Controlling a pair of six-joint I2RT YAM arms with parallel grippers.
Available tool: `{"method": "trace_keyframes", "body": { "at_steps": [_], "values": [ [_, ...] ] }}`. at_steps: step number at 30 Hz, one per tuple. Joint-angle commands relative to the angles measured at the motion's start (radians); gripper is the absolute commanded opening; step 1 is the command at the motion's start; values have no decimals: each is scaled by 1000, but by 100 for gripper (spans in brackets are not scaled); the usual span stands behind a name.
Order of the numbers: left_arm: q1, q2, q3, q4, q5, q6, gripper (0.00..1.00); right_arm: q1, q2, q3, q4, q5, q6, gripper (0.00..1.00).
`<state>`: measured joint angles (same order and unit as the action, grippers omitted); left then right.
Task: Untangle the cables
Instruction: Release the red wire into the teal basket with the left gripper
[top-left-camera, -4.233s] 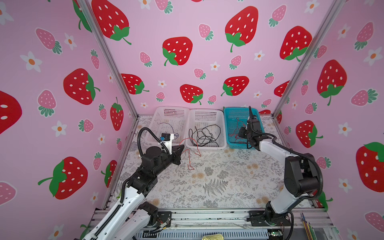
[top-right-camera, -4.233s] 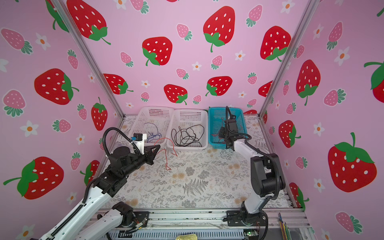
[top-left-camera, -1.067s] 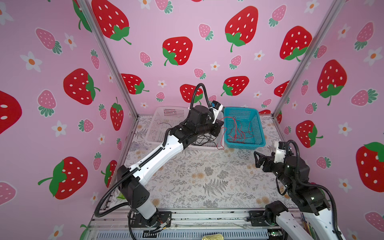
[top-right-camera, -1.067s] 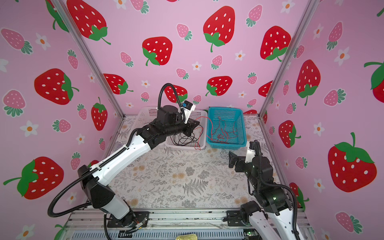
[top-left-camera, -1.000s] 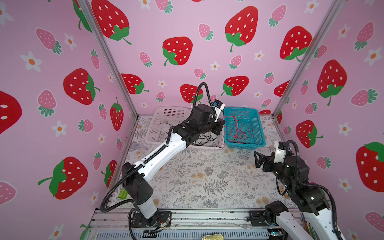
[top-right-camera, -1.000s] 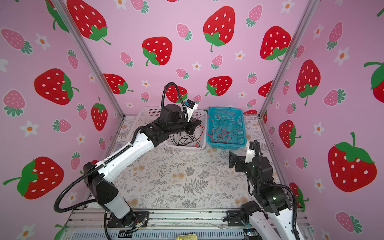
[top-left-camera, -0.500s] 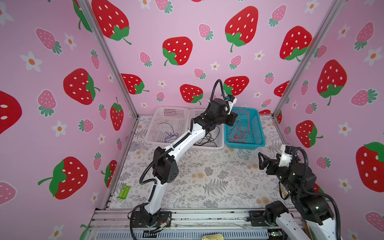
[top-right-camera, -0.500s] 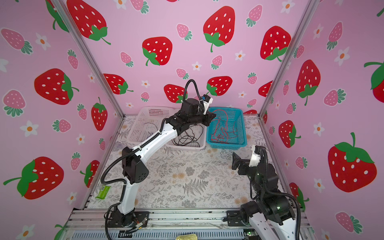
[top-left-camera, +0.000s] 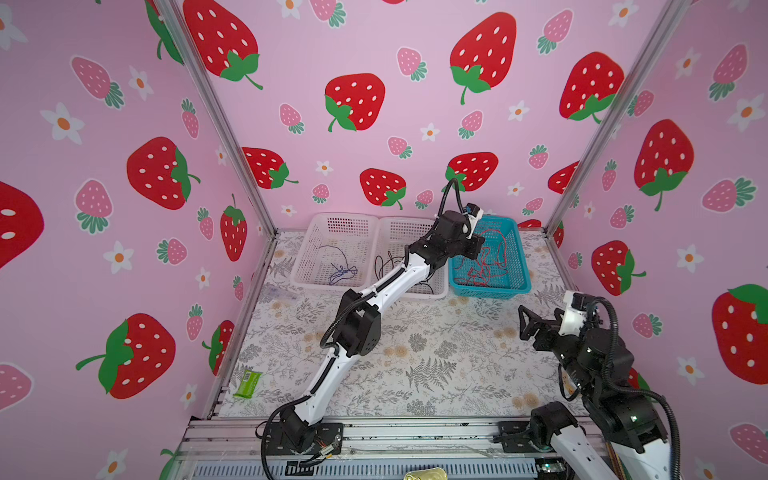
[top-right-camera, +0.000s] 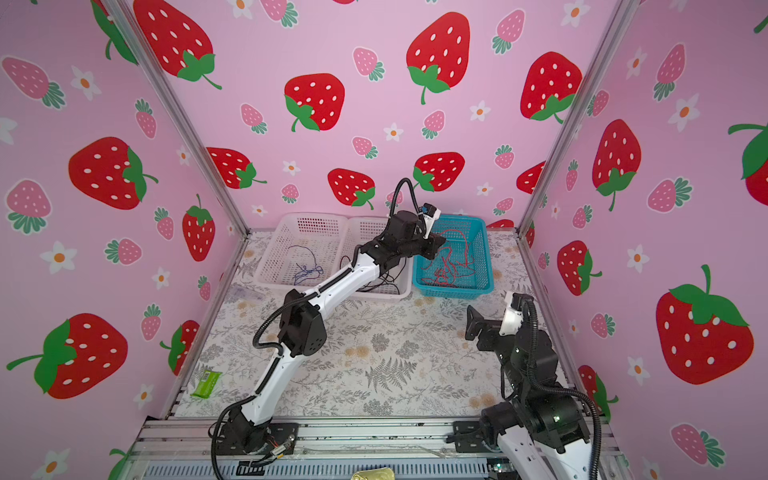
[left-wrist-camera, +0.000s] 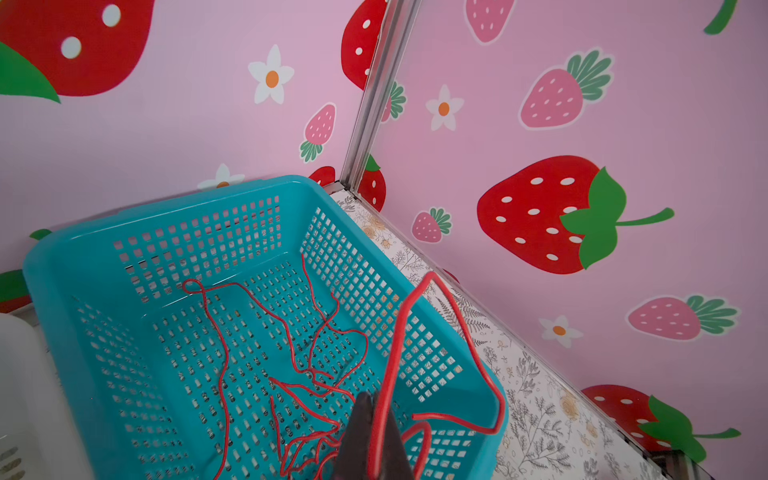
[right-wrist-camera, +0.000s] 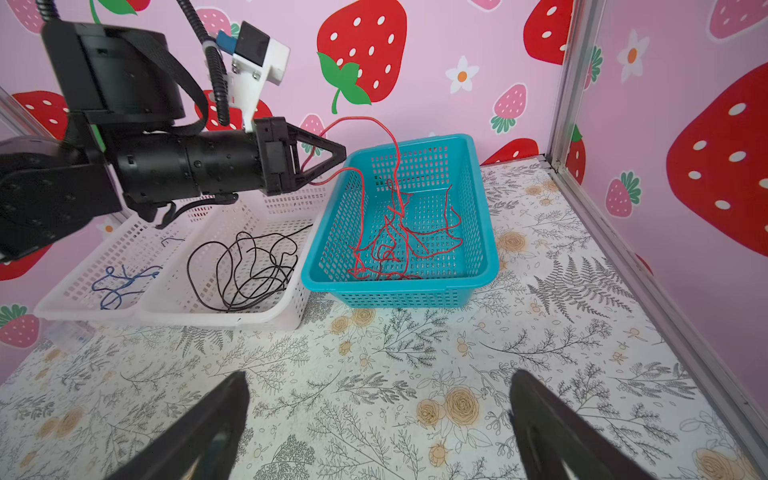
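Note:
The teal basket's bottom is below my left gripper and has the rest of the red cable on it. My left gripper needs to lower the piece of red cable there next and let go of it.
The red cable lies mostly in the teal basket, tangled on its floor. One strand rises from it, and my left gripper is shut on that strand above the basket's left rim. The black cable lies coiled in the middle white basket. The blue cable lies in the left white basket. My right gripper hangs open and empty over the table's right front.
The three baskets stand side by side against the back wall. A green packet lies by the left wall near the front. Metal frame posts run along both side walls. The flowered table in front of the baskets is bare.
My left arm has swung from above the middle white basket across to the teal basket, carrying the red strand. The right arm has moved only slightly at the front right.

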<state>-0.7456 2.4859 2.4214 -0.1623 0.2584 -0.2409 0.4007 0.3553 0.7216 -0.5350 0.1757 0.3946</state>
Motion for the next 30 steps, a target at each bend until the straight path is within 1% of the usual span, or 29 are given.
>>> {"method": "trace_keyframes", "body": {
  "at_steps": [1,11,15,18,21,23,25,27,30],
  "values": [
    [-13,24,45,76,-34,0,0,-10,-21,-11,28,-12,-11,98],
    [-27,63,21,80,-68,17,0,-46,-22,-16,39,-51,-26,98],
    [-31,64,21,82,-61,16,5,-57,-22,-17,41,-60,-30,98],
    [-33,58,21,81,-68,18,14,-62,-23,-16,42,-62,-31,98],
    [-33,44,27,79,-68,18,18,-66,-23,-17,43,-64,-31,98],
    [-33,31,26,81,-71,24,25,-68,-24,-18,43,-64,-31,98],
    [-31,16,30,76,-79,33,36,-69,-22,-18,43,-64,-31,98],
    [-31,-1,44,59,-89,46,42,-71,-22,-18,43,-64,-31,98],
    [-25,-66,44,71,-96,56,52,-72,-21,-19,43,-64,-31,98]
  ]
}}
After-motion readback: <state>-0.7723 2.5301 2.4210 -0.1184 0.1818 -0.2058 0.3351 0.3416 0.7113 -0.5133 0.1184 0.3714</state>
